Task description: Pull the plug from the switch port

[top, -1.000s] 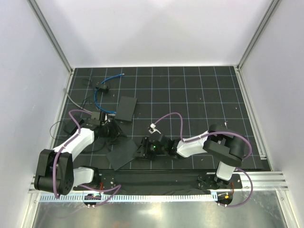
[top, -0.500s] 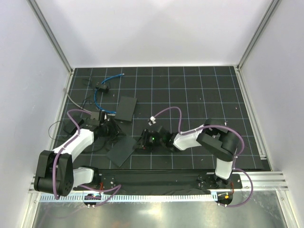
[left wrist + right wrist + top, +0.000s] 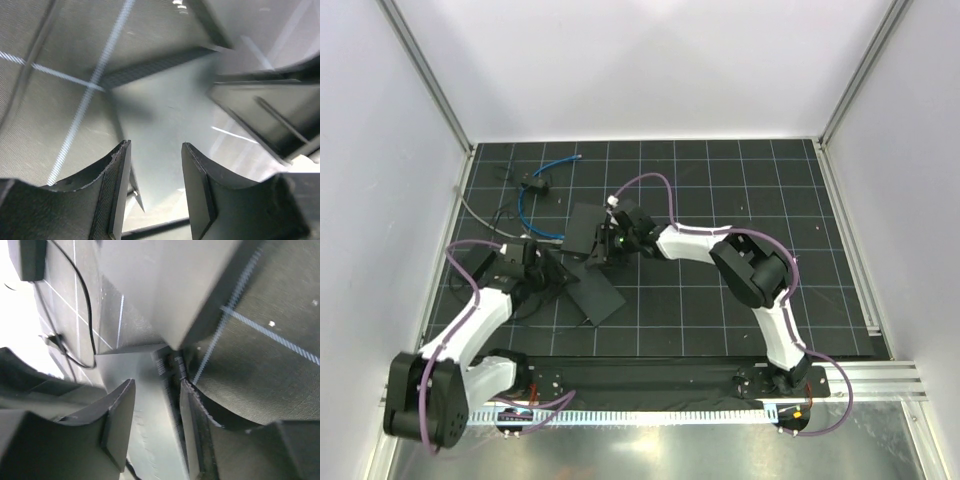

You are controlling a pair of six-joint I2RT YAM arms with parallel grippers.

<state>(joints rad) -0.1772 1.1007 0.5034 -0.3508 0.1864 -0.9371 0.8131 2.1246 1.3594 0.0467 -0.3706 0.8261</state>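
Note:
My left gripper should pull back toward my base, off the slab's face point(image 3: 165, 115) to its near corner point(image 3: 136, 194), because a thin black wire joins the slab's edge there.
The switch, a compact black box point(image 3: 583, 228), lies left of centre on the mat. A bright-blue cable point(image 3: 521, 205) curves to the box's left edge, where the plug and switch port are too small to make out. My right gripper point(image 3: 597, 247) point(image 3: 157, 385) reaches across to the box's near right corner and is open. Its right finger rests against the edge of a flat black slab point(image 3: 592, 290) point(image 3: 150, 415), under the box's corner point(image 3: 165, 285). My left gripper point(image 3: 542, 268) point(image 3: 155, 145) is open over the slab's pale-looking face point(image 3: 165, 115), holding nothing.
A small black module point(image 3: 535, 183) with thin black wires sits at the back left. A grey cable point(image 3: 475, 212) runs in from the left wall. Thin black wire point(image 3: 87, 305) loops on the mat. Metal frame rails point(image 3: 845, 240) border the mat.
My right arm has swung from the front centre back and left to the switch box. The flat slab slid and turned with it. My left gripper narrowed a little and shifted slightly left.

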